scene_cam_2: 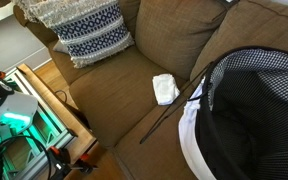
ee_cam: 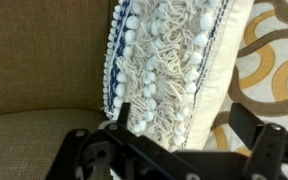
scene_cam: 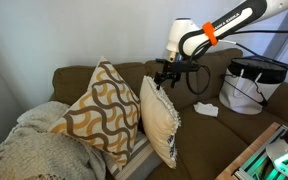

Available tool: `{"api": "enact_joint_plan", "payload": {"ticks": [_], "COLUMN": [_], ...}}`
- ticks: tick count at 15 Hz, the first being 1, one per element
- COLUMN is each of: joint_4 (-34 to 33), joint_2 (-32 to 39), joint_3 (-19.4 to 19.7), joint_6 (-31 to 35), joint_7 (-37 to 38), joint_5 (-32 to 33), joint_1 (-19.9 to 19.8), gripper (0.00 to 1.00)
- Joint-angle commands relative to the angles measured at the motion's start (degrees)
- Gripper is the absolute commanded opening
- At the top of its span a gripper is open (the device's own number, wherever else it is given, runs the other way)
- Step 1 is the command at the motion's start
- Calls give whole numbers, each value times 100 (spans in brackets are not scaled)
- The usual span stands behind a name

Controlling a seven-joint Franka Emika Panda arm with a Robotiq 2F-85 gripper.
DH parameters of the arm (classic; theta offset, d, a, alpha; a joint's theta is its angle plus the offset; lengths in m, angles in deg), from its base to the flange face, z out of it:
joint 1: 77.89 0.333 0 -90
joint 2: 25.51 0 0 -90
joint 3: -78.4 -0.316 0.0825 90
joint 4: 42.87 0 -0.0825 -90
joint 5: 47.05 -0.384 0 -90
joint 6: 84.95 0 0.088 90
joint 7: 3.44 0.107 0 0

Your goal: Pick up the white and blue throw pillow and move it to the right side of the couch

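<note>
My gripper moves down and toward the wavy-patterned pillow next, over the throw pillow's fringed upper edge (scene_cam: 156,94) (ee_cam: 190,98), which lies below it, between the open fingers.
The white and blue throw pillow (scene_cam: 160,120) stands on edge in the middle of the brown couch (scene_cam: 209,130). In an exterior view its blue patterned face (scene_cam_2: 89,35) shows at the top left. In the wrist view its fringed, pom-pom edge (ee_cam: 164,70) fills the centre. My gripper (scene_cam: 165,73) is at the pillow's top edge. In the wrist view the gripper (ee_cam: 184,125) is open, its two fingers on either side of the pillow's edge, with a gap at the right finger. The gripper is not seen in the overhead exterior view.
A tan and white wavy-patterned pillow (scene_cam: 99,110) leans right next to the throw pillow, with a knit blanket (scene_cam: 29,150) beside it. A white cloth (scene_cam_2: 165,88) lies on the seat. A black mesh hamper (scene_cam_2: 254,110) sits at the couch's other end. A wooden-topped table (scene_cam_2: 44,110) stands in front.
</note>
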State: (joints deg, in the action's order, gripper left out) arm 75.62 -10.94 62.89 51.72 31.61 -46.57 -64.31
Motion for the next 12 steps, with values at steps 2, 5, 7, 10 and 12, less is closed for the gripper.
{"api": "enact_joint_plan", "payload": {"ticks": [2,5,7,10,12], "joint_4": [-913,-1551,-2045,-2536,-2795], "joint_2": [908,1549,1973,2387,2591], "joint_3": [512,627,662,922,1075], "joint_6": [-272,-532,-1212,-2027,-2353], "joint_7": [906,1011,1098,1618,1886], "joint_5": [252,64,30,311,527], "joint_1": [523,697,866,1189,1332], "gripper": [100,100,100,100,74]}}
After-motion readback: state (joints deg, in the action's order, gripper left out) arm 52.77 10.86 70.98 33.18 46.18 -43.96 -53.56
